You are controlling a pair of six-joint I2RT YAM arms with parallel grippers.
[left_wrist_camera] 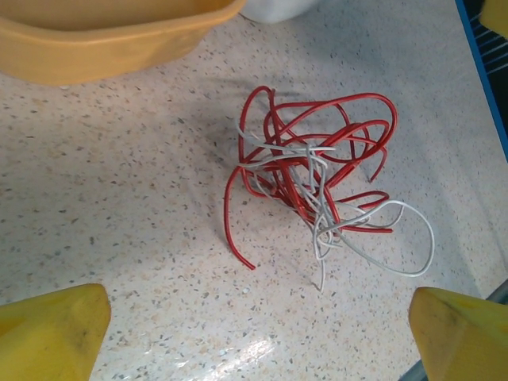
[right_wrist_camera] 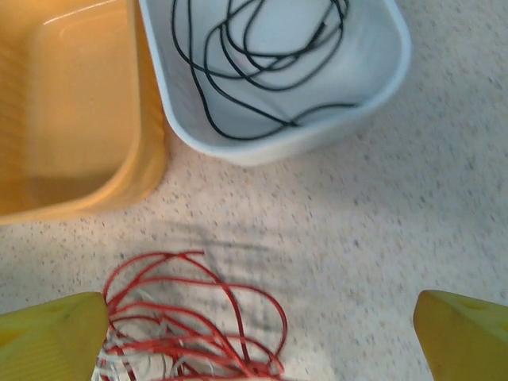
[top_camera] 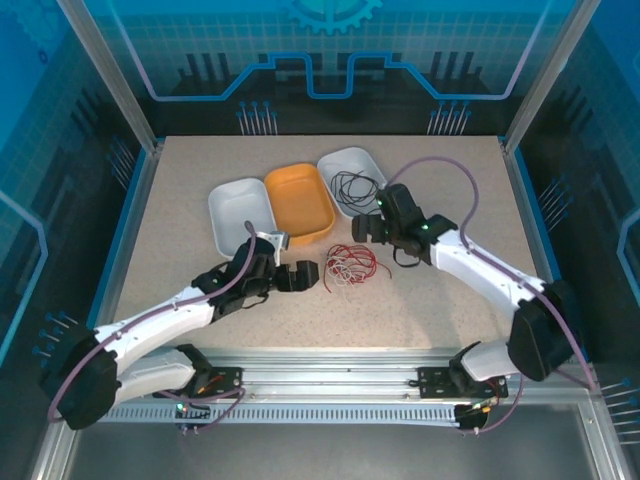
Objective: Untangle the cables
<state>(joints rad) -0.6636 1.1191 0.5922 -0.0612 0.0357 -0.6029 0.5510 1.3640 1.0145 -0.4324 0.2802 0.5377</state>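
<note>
My left gripper lowers its open fingers outward around the white cable's near bend (top_camera: 347, 281) (left_wrist_camera: 319, 249) next, as it sticks out below and outward of the gripper, past the red coils.
A red cable (left_wrist_camera: 317, 151) and a white cable (left_wrist_camera: 397, 248) lie tangled together on the speckled table, at the centre in the top view (top_camera: 350, 265). The black cable (right_wrist_camera: 254, 71) lies coiled by itself in the right white tray (right_wrist_camera: 381, 79). My left gripper (left_wrist_camera: 262, 337) stands open just left of the red-and-white tangle, nothing between its yellow fingertips (left_wrist_camera: 51, 329). My right gripper (right_wrist_camera: 258, 337) is open too, hovering between the tangle and the tray with the black cable, holding nothing. From above, the left gripper (top_camera: 300, 276) and right gripper (top_camera: 368, 228) flank the tangle.
Three trays stand in a row behind the tangle: a white one (top_camera: 240, 212) on the left, an orange one (top_camera: 298, 200) in the middle, and the white one (top_camera: 352, 170) holding the black cable. Blue-framed walls enclose the table.
</note>
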